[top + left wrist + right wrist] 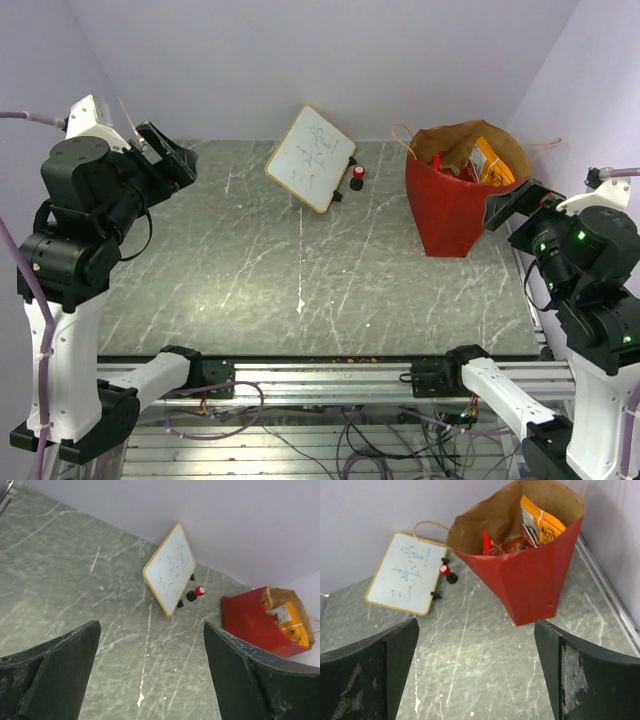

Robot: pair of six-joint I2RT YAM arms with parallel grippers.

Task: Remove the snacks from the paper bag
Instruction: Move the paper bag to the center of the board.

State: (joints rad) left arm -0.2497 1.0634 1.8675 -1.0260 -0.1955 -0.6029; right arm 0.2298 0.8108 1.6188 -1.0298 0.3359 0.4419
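I will move my right gripper across the bag [452, 210] onto the bag's tan handle by the whiteboard, which sticks out freely, outward of the gripper and to its left in the top view.
The red paper bag [452, 210] stands upright at the table's back right, open at the top, brown inside, with tan loop handles. Orange and red snack packets [490, 160] stick up inside it; they also show in the right wrist view [540, 522]. The bag shows in the right wrist view [535, 580] and far right in the left wrist view [255, 625]. My left gripper [165, 150] is open and empty, raised over the table's back left. My right gripper [515, 205] is open and empty, raised beside the bag's right side.
A small tilted whiteboard [311, 157] with a yellow frame stands at the back middle. A small red-and-black item sits beside it. Walls close the back and the right side behind the bag. A metal rail [320, 375] runs along the near edge.
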